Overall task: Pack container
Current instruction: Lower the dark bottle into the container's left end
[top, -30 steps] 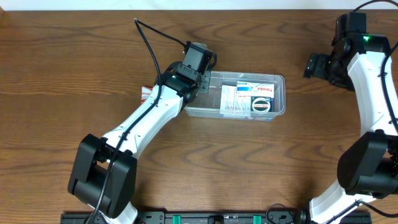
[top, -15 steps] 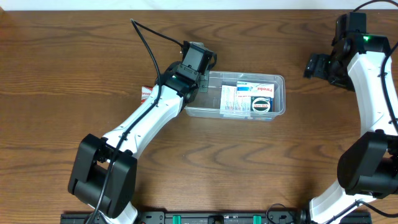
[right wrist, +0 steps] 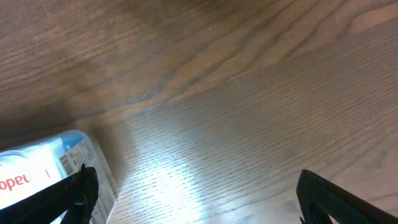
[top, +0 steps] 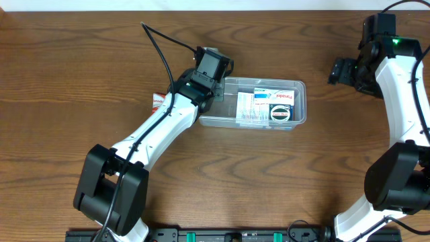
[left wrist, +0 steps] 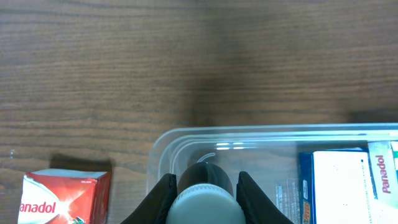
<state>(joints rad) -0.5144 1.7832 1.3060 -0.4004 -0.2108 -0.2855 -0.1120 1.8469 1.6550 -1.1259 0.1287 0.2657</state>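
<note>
The bare bottom inside the container's empty end (top: 225, 107) (left wrist: 252, 168) is directly below my left gripper, so my left gripper needs to go down next and let go of the dark bottle there.
The clear plastic container (top: 299, 101) lies at the table's middle; it holds blue-and-white boxes (top: 259, 106) and a round tin (top: 282, 113). It also shows in the left wrist view (left wrist: 261, 134). My left gripper (left wrist: 204, 193) is shut on a dark bottle with a pale grey cap (left wrist: 205, 202), held over the container's left end. In the overhead view the left gripper (top: 205, 84) sits at that left end. My right gripper (right wrist: 193, 193) is open and empty above bare wood, at the far right in the overhead view (top: 339, 70).
A red Panadol box (left wrist: 59, 196) lies on the table left of the container, partly under the left arm in the overhead view (top: 157, 101). The container's right end (right wrist: 43, 168) shows at the left edge of the right wrist view.
The left gripper with the bottle has shifted slightly left and back, and the container has slid a little left with it. The right arm has not moved.
</note>
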